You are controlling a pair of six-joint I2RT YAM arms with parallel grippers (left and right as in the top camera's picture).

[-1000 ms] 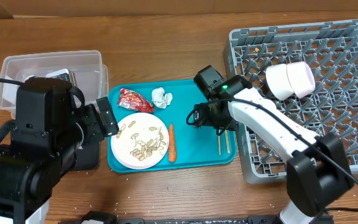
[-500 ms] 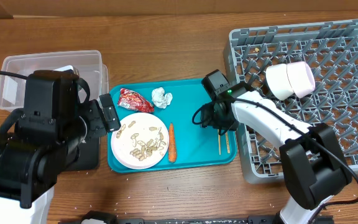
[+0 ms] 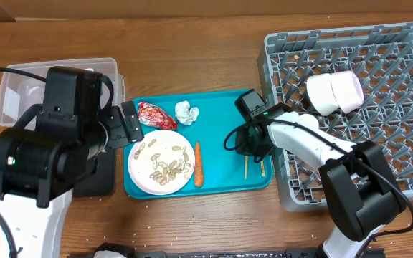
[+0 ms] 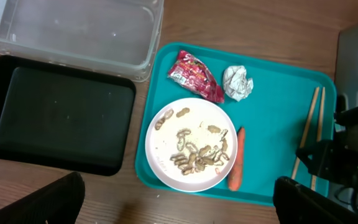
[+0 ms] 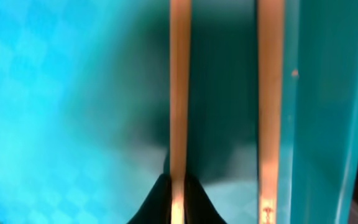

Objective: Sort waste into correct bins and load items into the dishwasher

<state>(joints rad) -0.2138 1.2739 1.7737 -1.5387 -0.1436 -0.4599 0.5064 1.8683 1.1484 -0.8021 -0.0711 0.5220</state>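
The tray-side gap by the cup is empty, so my right gripper will next lift over the dish rack's side, then bring the chopstick down and release it in that gap.
My right gripper (image 3: 252, 148) is down on the teal tray's right side, shut on one chopstick (image 5: 179, 93). Its dark fingertips (image 5: 160, 199) pinch that stick from both sides, while the second chopstick (image 5: 269, 93) lies free beside it. Both chopsticks (image 3: 247, 169) stick out below the gripper in the overhead view. My left gripper (image 4: 179, 211) hangs open and empty over the tray's left edge. The red wrapper (image 4: 196, 76), tissue ball (image 4: 237, 83), carrot (image 4: 237, 158) and the plate (image 4: 166, 155) of peanut shells (image 4: 194, 154) lie on the tray.
The clear tub (image 4: 73, 31) and the black tray (image 4: 61, 118) sit left of the teal tray (image 3: 221, 107). The grey dish rack (image 3: 378, 158) stands right against it, with a white cup (image 3: 335, 92) lying among its pegs.
My right gripper has shut on one chopstick, and that stick has swung a little left, away from the other. The left arm has shifted slightly right.
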